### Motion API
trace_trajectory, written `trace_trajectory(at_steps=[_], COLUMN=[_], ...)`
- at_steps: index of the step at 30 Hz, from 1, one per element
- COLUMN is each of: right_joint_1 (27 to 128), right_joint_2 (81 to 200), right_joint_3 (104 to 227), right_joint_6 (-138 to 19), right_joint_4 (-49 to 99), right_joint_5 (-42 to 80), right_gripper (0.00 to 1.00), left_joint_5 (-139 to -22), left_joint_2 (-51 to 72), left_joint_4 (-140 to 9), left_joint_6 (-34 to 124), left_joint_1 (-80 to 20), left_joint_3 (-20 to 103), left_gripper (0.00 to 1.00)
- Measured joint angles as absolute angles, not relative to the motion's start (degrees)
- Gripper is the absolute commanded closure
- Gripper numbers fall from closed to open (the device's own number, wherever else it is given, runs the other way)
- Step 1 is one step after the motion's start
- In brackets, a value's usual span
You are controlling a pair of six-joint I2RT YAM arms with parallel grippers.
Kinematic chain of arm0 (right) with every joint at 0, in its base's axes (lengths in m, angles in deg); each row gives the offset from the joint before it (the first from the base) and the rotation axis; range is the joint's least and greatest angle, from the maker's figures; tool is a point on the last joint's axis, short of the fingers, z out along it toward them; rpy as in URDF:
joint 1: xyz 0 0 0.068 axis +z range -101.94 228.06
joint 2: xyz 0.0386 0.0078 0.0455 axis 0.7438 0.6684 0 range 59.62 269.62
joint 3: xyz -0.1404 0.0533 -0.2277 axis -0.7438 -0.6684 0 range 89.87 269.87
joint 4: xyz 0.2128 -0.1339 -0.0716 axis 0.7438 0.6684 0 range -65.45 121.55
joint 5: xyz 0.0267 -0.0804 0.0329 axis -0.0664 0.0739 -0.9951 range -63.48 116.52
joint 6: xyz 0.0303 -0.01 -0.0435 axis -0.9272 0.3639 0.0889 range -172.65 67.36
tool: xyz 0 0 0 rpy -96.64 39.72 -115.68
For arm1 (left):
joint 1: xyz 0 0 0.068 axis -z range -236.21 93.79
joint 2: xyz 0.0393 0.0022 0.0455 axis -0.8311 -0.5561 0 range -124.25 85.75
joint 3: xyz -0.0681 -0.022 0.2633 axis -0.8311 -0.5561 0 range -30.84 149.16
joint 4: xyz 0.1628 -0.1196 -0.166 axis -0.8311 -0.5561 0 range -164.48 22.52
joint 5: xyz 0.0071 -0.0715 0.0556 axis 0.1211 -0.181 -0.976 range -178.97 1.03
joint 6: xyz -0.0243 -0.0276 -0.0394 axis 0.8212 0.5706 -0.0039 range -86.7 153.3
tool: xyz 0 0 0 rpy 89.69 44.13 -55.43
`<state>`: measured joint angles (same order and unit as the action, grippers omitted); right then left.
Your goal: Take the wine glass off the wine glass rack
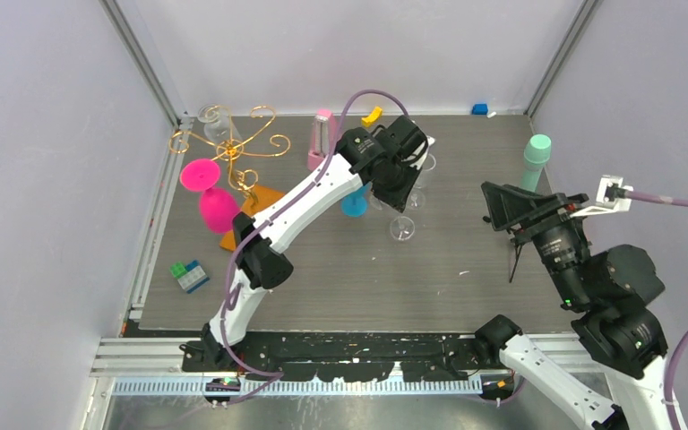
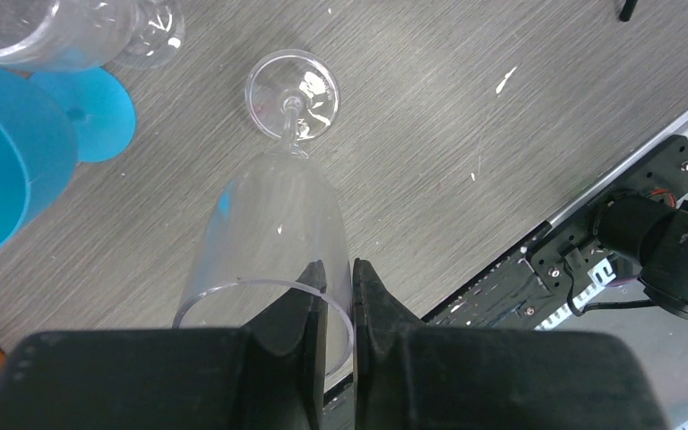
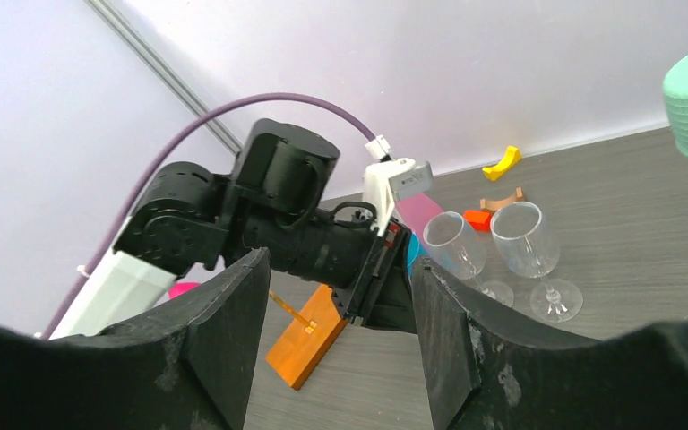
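Observation:
My left gripper should go down next and move away from the blue wine glass, because the held glass's foot points down at the table (image 1: 403, 229) (image 2: 296, 93).
The gold wire wine glass rack (image 1: 233, 143) stands at the back left on its orange-brown base (image 1: 253, 219), which also shows in the right wrist view (image 3: 313, 345). A pink wine glass (image 1: 210, 193) hangs from it, and a clear glass (image 1: 217, 121) sits at its back. My left gripper (image 1: 403, 175) is away from the rack at mid-table. It is shut (image 2: 339, 296) on the rim of a clear wine glass (image 2: 273, 224), one finger inside the bowl. The glass's foot (image 2: 292, 90) points down at the table. My right gripper (image 1: 494, 208) is open and empty (image 3: 340, 331).
A blue wine glass (image 1: 354, 206) and another clear glass (image 1: 421, 175) stand close beside the held one. A pink metronome (image 1: 322, 139), a yellow piece (image 1: 372, 115) and a blue block (image 1: 479, 109) are at the back. Green cups (image 1: 536, 157) stand right; toy bricks (image 1: 188, 273) lie left.

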<state>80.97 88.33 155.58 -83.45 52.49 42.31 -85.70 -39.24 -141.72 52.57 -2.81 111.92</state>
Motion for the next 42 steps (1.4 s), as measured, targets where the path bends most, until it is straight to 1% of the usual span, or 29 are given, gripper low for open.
trace_trajectory(at_steps=[5, 14, 16, 20, 25, 33, 37, 42], right_joint_1=[81.0, 81.0, 81.0, 81.0, 81.0, 81.0, 81.0, 81.0], right_joint_2=[86.1, 86.0, 86.0, 86.0, 86.0, 86.0, 86.1, 86.8], right_joint_3=[156.0, 156.0, 156.0, 156.0, 155.9, 155.7, 155.6, 155.6], right_joint_6=[-83.0, -82.9, -82.9, -83.0, -83.1, -83.2, -83.2, -83.2], right_joint_4=[53.9, 56.7, 56.8, 56.8, 56.8, 56.9, 56.9, 57.0], right_joint_5=[42.3, 42.3, 42.3, 42.3, 42.3, 42.3, 42.3, 42.0], right_gripper=[0.36, 0.36, 0.36, 0.36, 0.36, 0.36, 0.36, 0.36], left_joint_5=[-85.3, -84.5, -84.2, -83.8, -83.2, -81.9, -81.0, -79.0], left_joint_2=[-41.4, -43.4, -43.7, -44.2, -44.2, -44.2, -44.2, -42.7], left_joint_4=[-142.2, -142.1, -142.1, -141.6, -140.3, -137.3, -136.3, -134.2], left_joint_6=[52.5, 52.3, 52.3, 52.4, 52.4, 52.7, 52.9, 53.5], left_joint_1=[-2.5, -1.8, -1.8, -1.8, -1.8, -1.8, -1.8, -1.8], left_joint_3=[112.8, 113.6, 113.8, 114.3, 114.7, 115.5, 115.5, 114.7], left_gripper=[1.00, 0.97, 0.92, 0.77, 0.68, 0.62, 0.60, 0.53])
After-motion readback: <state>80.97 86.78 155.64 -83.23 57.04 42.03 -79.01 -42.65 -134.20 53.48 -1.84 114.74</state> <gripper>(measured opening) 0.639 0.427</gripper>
